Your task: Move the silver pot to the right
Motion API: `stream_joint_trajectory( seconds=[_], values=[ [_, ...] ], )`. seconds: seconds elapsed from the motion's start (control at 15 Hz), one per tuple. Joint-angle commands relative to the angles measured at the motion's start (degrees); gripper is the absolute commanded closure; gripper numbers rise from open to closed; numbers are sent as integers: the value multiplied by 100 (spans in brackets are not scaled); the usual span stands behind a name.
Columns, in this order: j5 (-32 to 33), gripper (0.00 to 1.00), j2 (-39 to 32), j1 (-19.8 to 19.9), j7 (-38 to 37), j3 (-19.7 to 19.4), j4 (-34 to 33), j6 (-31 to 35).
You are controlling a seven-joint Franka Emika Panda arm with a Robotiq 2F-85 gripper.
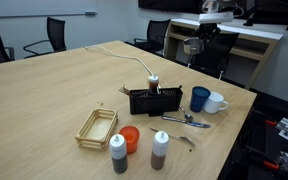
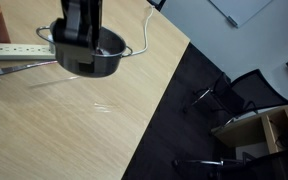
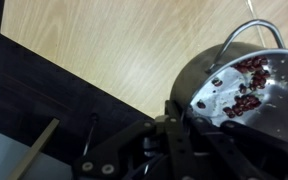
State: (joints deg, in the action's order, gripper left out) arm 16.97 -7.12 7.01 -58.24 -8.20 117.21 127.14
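Observation:
The bare tabletop (image 1: 196, 82) beside the dark blue mug is below my gripper. My gripper should next lower the hanging pot onto that open wood and let go of the pot's rim.
The silver pot (image 2: 102, 62) is a round shiny metal pot with a thin loop handle, and it hangs in the air over the wooden table (image 2: 54, 130). My gripper (image 2: 77, 38) is shut on its rim from above. In the wrist view the pot (image 3: 234, 75) fills the right side, with small dark red bits inside and its loop handle at the top. My gripper's fingers (image 3: 177, 118) clamp its near rim. In an exterior view the pot (image 1: 192, 46) is small, held high beyond the table's far corner under the arm.
On the table stand a black slotted basket (image 1: 152, 100), a dark blue mug (image 1: 199, 98), a white mug (image 1: 216, 102), a spoon (image 1: 187, 120), three bottles (image 1: 118, 152), and a wooden tray (image 1: 97, 126). A power strip (image 2: 14, 48) lies near the pot. Office chairs (image 1: 54, 35) ring the table.

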Motion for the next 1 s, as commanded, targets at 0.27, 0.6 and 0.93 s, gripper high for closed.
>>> stream_joint_trajectory(
  seconds=[0.27,0.6,0.93],
  values=[
    [-327,99,-839,-31,1089,-187,-627,-528],
    [-374,99,-1361,-34,1723,-264,-920,-774],
    [-719,99,-1671,31,2154,-273,-1178,-1299]
  ],
)
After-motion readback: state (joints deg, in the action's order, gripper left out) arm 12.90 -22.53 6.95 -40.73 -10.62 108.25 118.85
